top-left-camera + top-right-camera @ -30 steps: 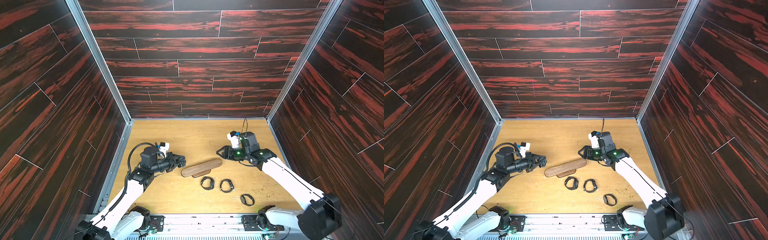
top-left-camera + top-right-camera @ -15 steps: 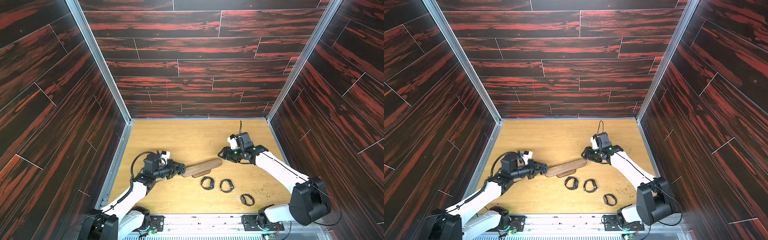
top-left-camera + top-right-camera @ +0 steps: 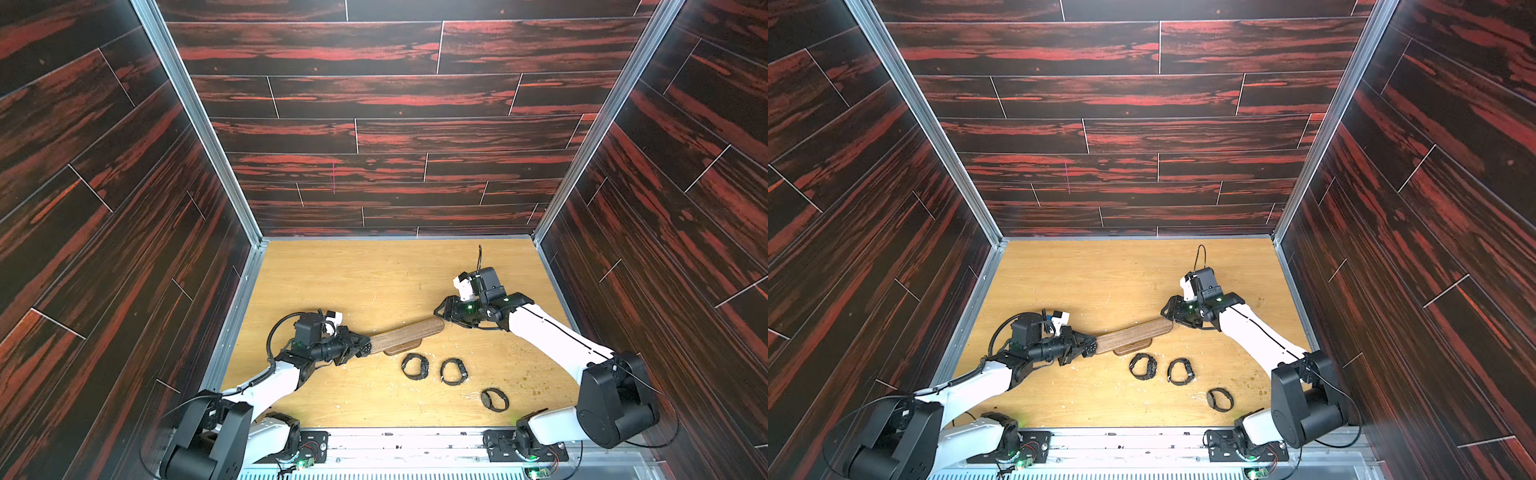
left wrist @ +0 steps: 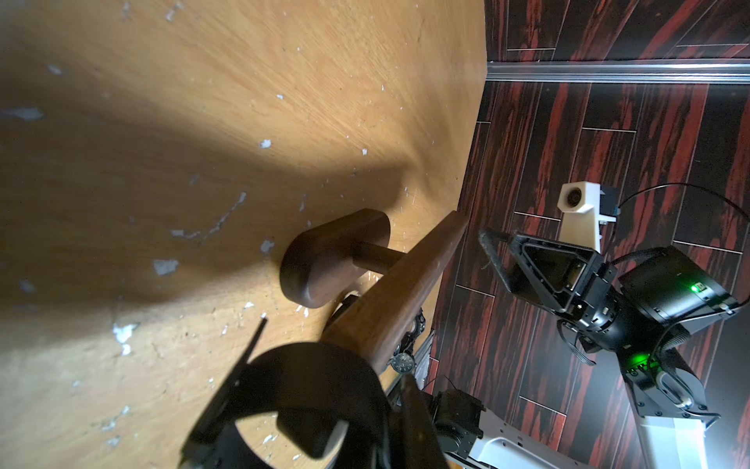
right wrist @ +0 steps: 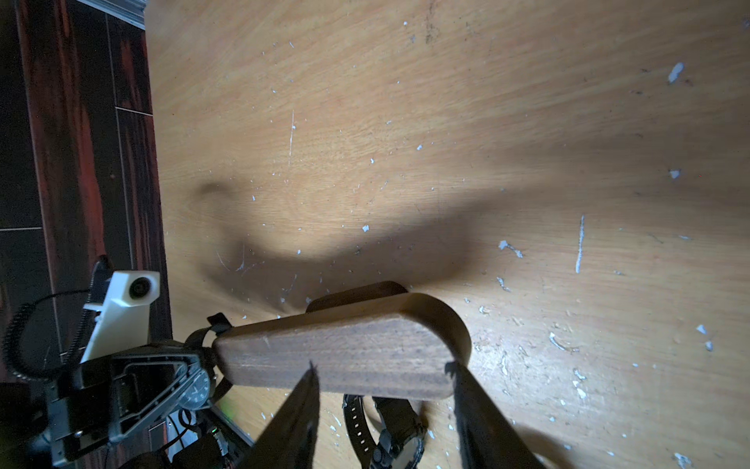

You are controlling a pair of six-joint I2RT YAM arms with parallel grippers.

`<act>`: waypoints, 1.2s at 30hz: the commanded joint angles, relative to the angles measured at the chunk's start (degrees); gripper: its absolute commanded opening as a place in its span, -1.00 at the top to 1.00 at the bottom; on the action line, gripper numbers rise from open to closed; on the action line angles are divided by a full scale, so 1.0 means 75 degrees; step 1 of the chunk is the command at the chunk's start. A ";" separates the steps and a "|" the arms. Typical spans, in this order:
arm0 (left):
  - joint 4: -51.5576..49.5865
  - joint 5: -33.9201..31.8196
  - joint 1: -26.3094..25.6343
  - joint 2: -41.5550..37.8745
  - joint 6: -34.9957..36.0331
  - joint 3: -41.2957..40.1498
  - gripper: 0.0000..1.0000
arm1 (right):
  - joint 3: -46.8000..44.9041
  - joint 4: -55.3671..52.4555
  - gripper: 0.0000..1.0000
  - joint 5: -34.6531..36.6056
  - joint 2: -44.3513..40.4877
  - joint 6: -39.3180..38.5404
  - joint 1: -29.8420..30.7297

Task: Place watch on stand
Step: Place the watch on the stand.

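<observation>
My left gripper will next move outward and along the bar's near end [image 3: 379, 344] [image 4: 360, 331] toward the post. Then it will release the black watch, because the strap loop is still at the bar's tip.
The stand [image 3: 405, 334] [image 3: 1133, 332], a dark wooden bar on an oval base, lies slanted mid-table. My left gripper [image 3: 365, 347] is shut on a black watch [image 4: 316, 373] [image 5: 197, 392], whose strap loop meets the bar's left end. I cannot tell whether the loop goes round that end. My right gripper [image 3: 441, 311] [image 5: 381, 367] is open, fingertips over the bar's right end with nothing held; contact with the wood is unclear. The base [image 4: 324, 264] rests flat on the table.
Three more black watches lie on the table in front of the stand, at the left [image 3: 414, 366], in the middle [image 3: 454, 371] and nearer the front right [image 3: 494, 400]. Dark panelled walls close in both sides and the back.
My left gripper has come down with the watch to the bar's left end. The right arm has turned its wrist and its gripper has sunk slightly at the right end.
</observation>
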 commanded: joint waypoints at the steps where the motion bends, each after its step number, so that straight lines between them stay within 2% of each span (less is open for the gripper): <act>1: 0.0474 0.0115 0.0046 0.0141 0.0062 0.0110 1.00 | -0.0116 0.0072 -0.09 -0.0135 0.0126 0.0094 0.0055; 12: 0.1021 0.0238 -0.0024 0.0811 -0.0119 0.0439 1.00 | -0.0294 0.0087 -0.09 0.0117 0.0029 0.0389 0.0335; 36: 0.1487 0.0534 -0.0668 0.2453 -0.0142 0.1727 1.00 | -0.0462 -0.0144 -0.03 0.0559 -0.0301 0.0843 0.0965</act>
